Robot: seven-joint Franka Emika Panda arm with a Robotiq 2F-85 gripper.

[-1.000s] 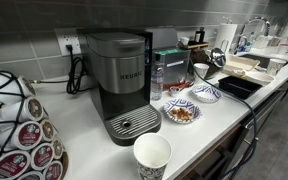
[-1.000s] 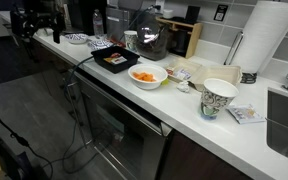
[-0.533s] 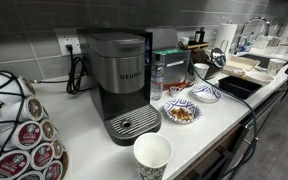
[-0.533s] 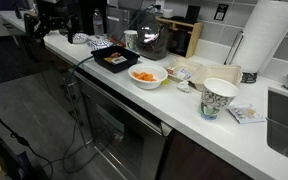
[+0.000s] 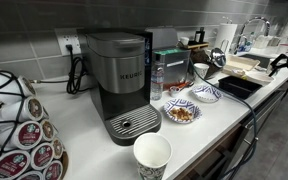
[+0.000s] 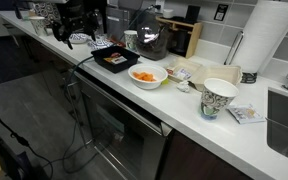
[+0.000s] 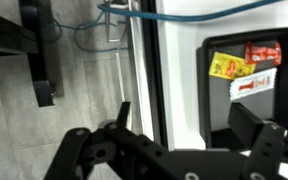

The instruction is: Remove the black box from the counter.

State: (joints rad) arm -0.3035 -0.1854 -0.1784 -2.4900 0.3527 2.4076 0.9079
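My gripper will next move from the counter's front edge toward the black box [image 6: 115, 59] with a slight turn, and then go down over the near side of the box.
The black box [image 6: 115, 59] is a shallow black tray on the white counter [image 6: 184, 106], with yellow and red packets inside. It also shows in an exterior view [image 5: 236, 87] and at the right of the wrist view [image 7: 246, 95]. My gripper [image 7: 189, 125] is open and empty. It hovers over the counter's front edge, with one finger over the floor side and the other over the box. In both exterior views the gripper [image 6: 79, 28] [image 5: 287, 63] is close beside the box and not touching it.
A Keurig machine [image 5: 119, 80], patterned bowls [image 5: 181, 110] and a paper cup [image 5: 152, 155] stand along the counter. A white bowl of orange food [image 6: 147, 75] sits next to the box. An oven front [image 6: 114, 120] is below the counter. Cables hang at the counter edge [image 7: 119, 40].
The arm has moved along the counter towards the black box and now hangs next to it. The box and the other things have not moved.
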